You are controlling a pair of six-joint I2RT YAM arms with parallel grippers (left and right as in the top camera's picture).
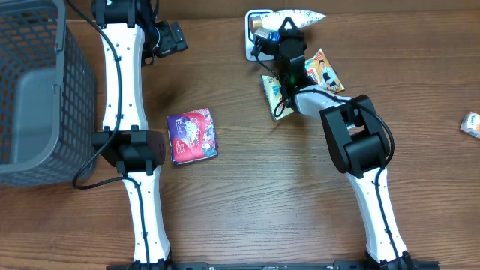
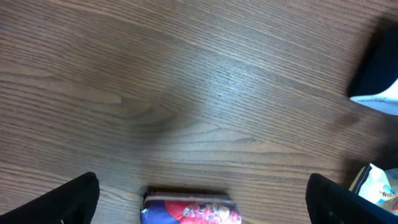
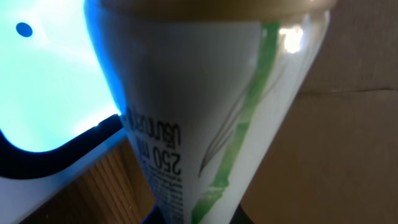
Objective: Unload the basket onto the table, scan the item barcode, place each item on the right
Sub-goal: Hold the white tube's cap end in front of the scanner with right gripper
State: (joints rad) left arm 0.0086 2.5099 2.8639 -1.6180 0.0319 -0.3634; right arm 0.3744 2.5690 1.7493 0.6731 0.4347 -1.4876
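The robot's right hand should next swing the white tube from the scanner (image 1: 253,46) to the right in the overhead view, then take it back and down onto open wood near the small item.
My right gripper (image 1: 287,39) is shut on a white tube (image 1: 300,18) with a gold cap at the back of the table. In the right wrist view the tube (image 3: 205,93) fills the frame, showing a green stripe and small print, and only dark bits of the gripper (image 3: 199,219) show at the bottom edge. It hangs right next to the scanner (image 3: 43,74), which glows pale blue; from above the scanner (image 1: 253,46) is a white box. My left gripper (image 1: 176,36) stands open above bare wood, its fingers (image 2: 68,199) wide apart.
A purple and red packet (image 1: 193,135) lies mid-table, its end (image 2: 189,213) showing between the left fingers. One snack packet (image 1: 326,71) (image 1: 276,97) lies under the right arm. A grey mesh basket (image 1: 37,90) stands at the left edge, and a small item (image 1: 471,124) at the right edge.
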